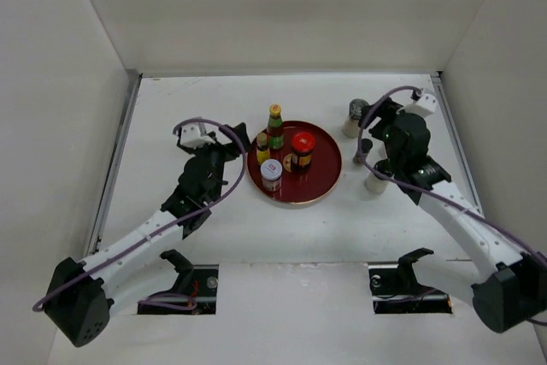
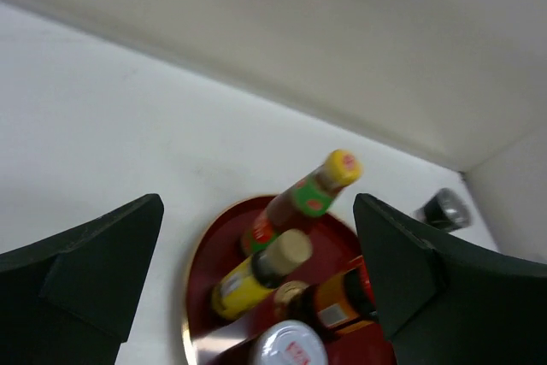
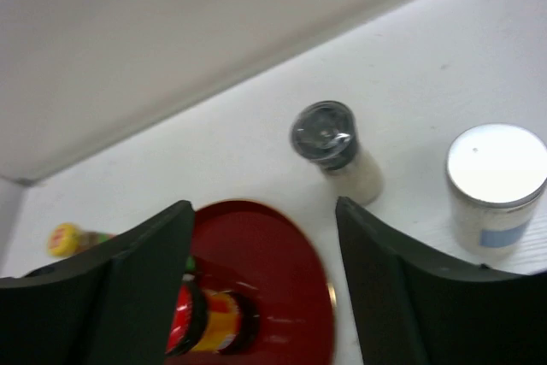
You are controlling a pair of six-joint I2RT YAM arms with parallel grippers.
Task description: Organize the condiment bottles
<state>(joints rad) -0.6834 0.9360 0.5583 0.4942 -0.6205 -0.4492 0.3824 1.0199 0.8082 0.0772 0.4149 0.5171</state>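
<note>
I will move my right gripper outward and down and tilt it to point downward over the shaker's cap, because the dark-capped shaker [image 3: 329, 138] is still off the tray [image 1: 320, 179].
A round red tray [image 1: 320, 179] in the middle of the table holds a tall green-labelled bottle with a yellow cap [image 1: 275, 126], a small yellow bottle [image 1: 262, 149], a red-lidded jar [image 1: 302, 150] and a white-lidded jar [image 1: 271, 175]. My left gripper [image 1: 241, 138] is open and empty at the tray's left edge [image 2: 201, 262], facing the bottles [image 2: 312, 194]. My right gripper [image 1: 374, 126] is open and empty right of the tray [image 3: 265, 271]. A dark-capped shaker [image 3: 329, 138] and a white-lidded canister [image 3: 496, 181] stand on the table beyond it.
A grey-capped shaker [image 1: 355, 117] stands off the tray to its upper right. A white container [image 1: 376, 179] shows beside the right arm. White walls close in the table at the back and on both sides.
</note>
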